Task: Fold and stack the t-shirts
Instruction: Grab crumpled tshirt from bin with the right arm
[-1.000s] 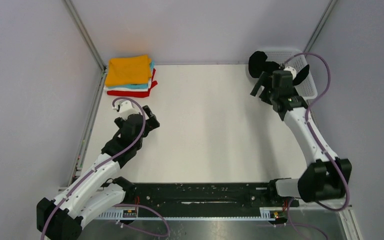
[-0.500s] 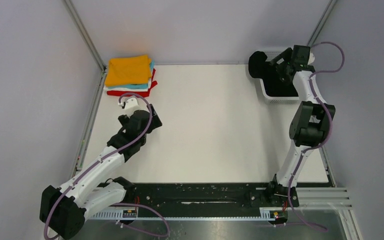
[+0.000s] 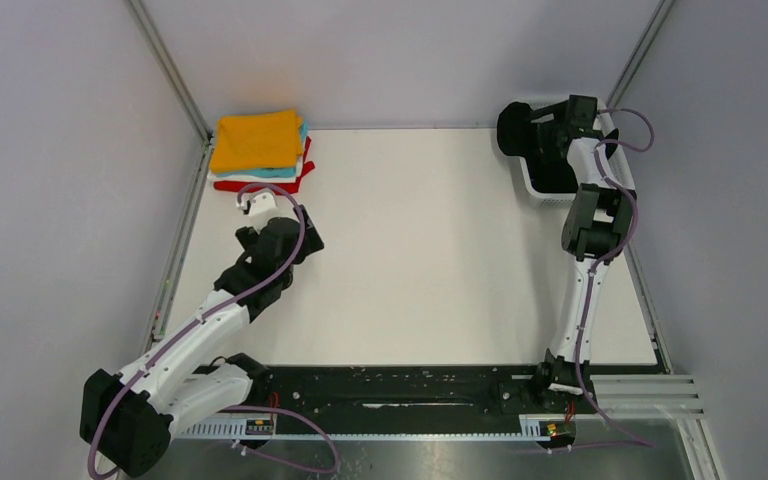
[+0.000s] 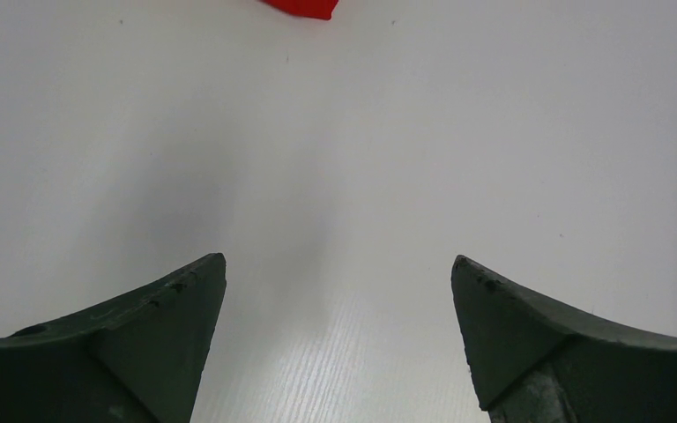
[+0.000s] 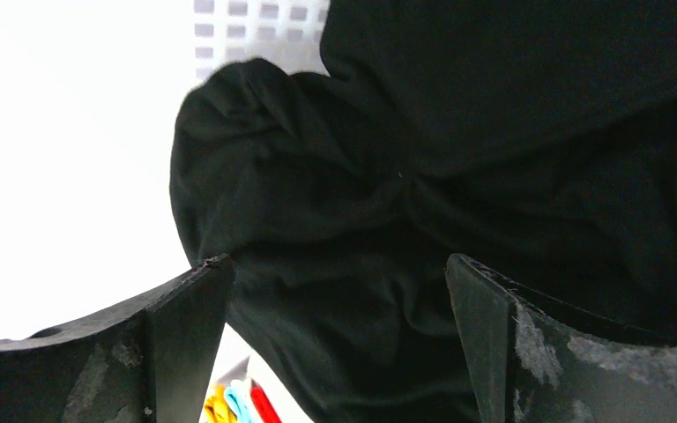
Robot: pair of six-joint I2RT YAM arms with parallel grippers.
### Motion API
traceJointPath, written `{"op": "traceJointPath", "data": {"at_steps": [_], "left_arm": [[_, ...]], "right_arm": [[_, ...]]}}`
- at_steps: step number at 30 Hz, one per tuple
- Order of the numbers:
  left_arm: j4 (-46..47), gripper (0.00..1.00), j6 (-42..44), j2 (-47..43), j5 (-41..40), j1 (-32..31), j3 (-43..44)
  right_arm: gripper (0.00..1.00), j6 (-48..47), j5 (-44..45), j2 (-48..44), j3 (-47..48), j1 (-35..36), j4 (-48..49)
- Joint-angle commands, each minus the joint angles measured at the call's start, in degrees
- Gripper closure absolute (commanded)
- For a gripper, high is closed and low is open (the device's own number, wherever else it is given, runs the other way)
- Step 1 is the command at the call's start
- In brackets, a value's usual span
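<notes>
I will lower my right gripper slightly toward the basket rim the black cloth (image 5: 388, 203) spills over and close on the bunched t-shirt, as it is between my open fingers.
A stack of folded t-shirts (image 3: 258, 150), orange on top of teal, white and red, lies in the table's far left corner. A large black t-shirt (image 3: 513, 128) is bunched in the white mesh basket (image 3: 538, 192) at the far right and spills over its left rim. My right gripper (image 3: 538, 128) hangs open just over it; in the right wrist view black cloth (image 5: 388, 203) fills the space ahead of the open gripper (image 5: 337, 261), and nothing is pinched. My left gripper (image 3: 305, 240) is open above bare table (image 4: 344, 159), below the stack, with the red shirt's edge (image 4: 300, 7) far ahead.
The white table (image 3: 430, 260) is walled by grey panels with metal posts at the back corners. Basket mesh (image 5: 229, 18) shows behind the black cloth. The right arm is stretched out toward the basket, its elbow in front of it. A black rail (image 3: 400, 385) runs along the near edge.
The right arm has moved down and swung its gripper from in front of the basket to over it, facing the black shirt. The left gripper shifted slightly to the right early on. Both stayed open.
</notes>
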Motion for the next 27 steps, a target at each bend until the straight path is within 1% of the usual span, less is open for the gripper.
{"op": "traceJointPath", "data": {"at_steps": [1, 7, 9, 12, 13, 15, 16, 17, 18, 19, 20, 21, 23, 24, 27], "left_arm": [[0.2, 0.01, 1.1, -0.1, -2.2, 0.0, 2.9], [-0.5, 0.01, 1.6, 1.0, -2.6, 0.0, 3.6], [-1.1, 0.01, 1.8, 1.7, -2.8, 0.0, 4.2], [-1.7, 0.01, 1.8, 2.3, -3.2, 0.0, 4.5], [-1.7, 0.01, 1.8, 2.4, -3.2, 0.0, 4.5], [-1.6, 0.01, 1.8, 2.7, -3.3, 0.0, 4.5], [-1.7, 0.01, 1.8, 2.9, -3.3, 0.0, 4.5], [-1.6, 0.01, 1.9, 3.0, -3.3, 0.0, 4.5], [-1.7, 0.01, 1.8, 3.1, -3.3, 0.0, 4.6], [-1.7, 0.01, 1.8, 3.3, -3.3, 0.0, 4.7], [-1.9, 0.01, 1.9, 3.3, -3.2, 0.0, 4.8], [-2.1, 0.01, 1.9, 3.3, -3.2, 0.0, 4.9], [-2.4, 0.01, 1.9, 3.0, -3.4, 0.1, 4.9], [-2.4, 0.01, 1.9, 2.8, -3.4, 0.0, 4.9], [-2.4, 0.01, 1.7, 1.5, -3.4, 0.0, 4.5]], "right_arm": [[0.01, 5.1, 0.4, 4.2, 9.0, 0.5, -0.1], [0.03, 8.5, -0.2, 10.9, 16.0, 1.4, 1.3], [0.03, 9.5, -0.2, 12.3, 16.8, 1.7, 3.5], [0.07, 11.2, -0.1, 13.9, 17.7, 1.9, 6.0], [0.1, 11.5, 0.1, 14.3, 17.9, 2.0, 7.1], [0.18, 12.5, 0.2, 15.0, 18.0, 2.0, 9.1], [0.24, 12.8, 0.2, 15.3, 18.0, 2.0, 10.3], [0.28, 13.1, 0.2, 15.4, 17.9, 2.0, 11.4], [0.35, 13.3, 0.1, 15.6, 17.8, 2.0, 12.5], [0.42, 13.4, 0.0, 15.5, 17.6, 2.0, 13.4], [0.56, 13.3, 0.1, 15.1, 16.9, 2.0, 14.3], [0.64, 13.2, 0.4, 14.4, 15.8, 2.0, 14.5], [0.77, 12.3, 1.0, 12.1, 13.8, 1.8, 17.3], [0.82, 11.4, 1.0, 11.0, 13.2, 1.7, 17.6], [0.87, 9.0, -1.0, 5.9, 9.3, 0.9, 19.5]]}}
